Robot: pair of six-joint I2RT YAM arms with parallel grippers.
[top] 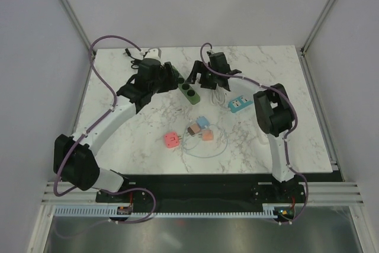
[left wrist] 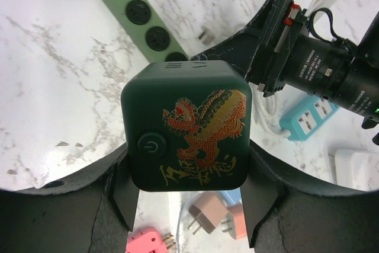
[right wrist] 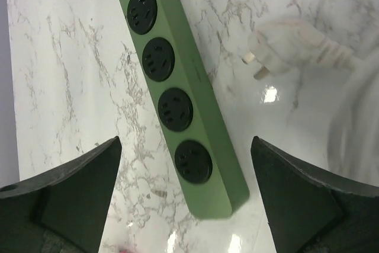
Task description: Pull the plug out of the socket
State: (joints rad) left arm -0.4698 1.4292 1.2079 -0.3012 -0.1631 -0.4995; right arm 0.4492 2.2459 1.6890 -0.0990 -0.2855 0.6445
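Observation:
The robot's left gripper should next move back and down, toward the right in the top view, onto marble that is clear for the cube [top: 238, 128] [left wrist: 304, 169].
My left gripper [left wrist: 189, 202] is shut on a dark green cube plug [left wrist: 186, 125] with a red-and-gold dragon print and a power button. It holds the cube up by the far half of the green power strip [left wrist: 142, 19]. In the right wrist view the strip [right wrist: 177, 99] lies flat on the marble, and all the black sockets I see on it are empty. My right gripper [right wrist: 186, 205] is open, its fingers spread either side of the strip's end, apart from it. In the top view the left gripper [top: 169, 75] and right gripper [top: 198, 78] flank the strip [top: 188, 92].
A loose white plug [right wrist: 284, 48] with its cable lies right of the strip. A blue power strip [top: 238, 103] sits further right. A pink adapter [top: 172, 140] and a cluster of small brown, blue and orange adapters [top: 200, 127] with a thin cable lie nearer the front.

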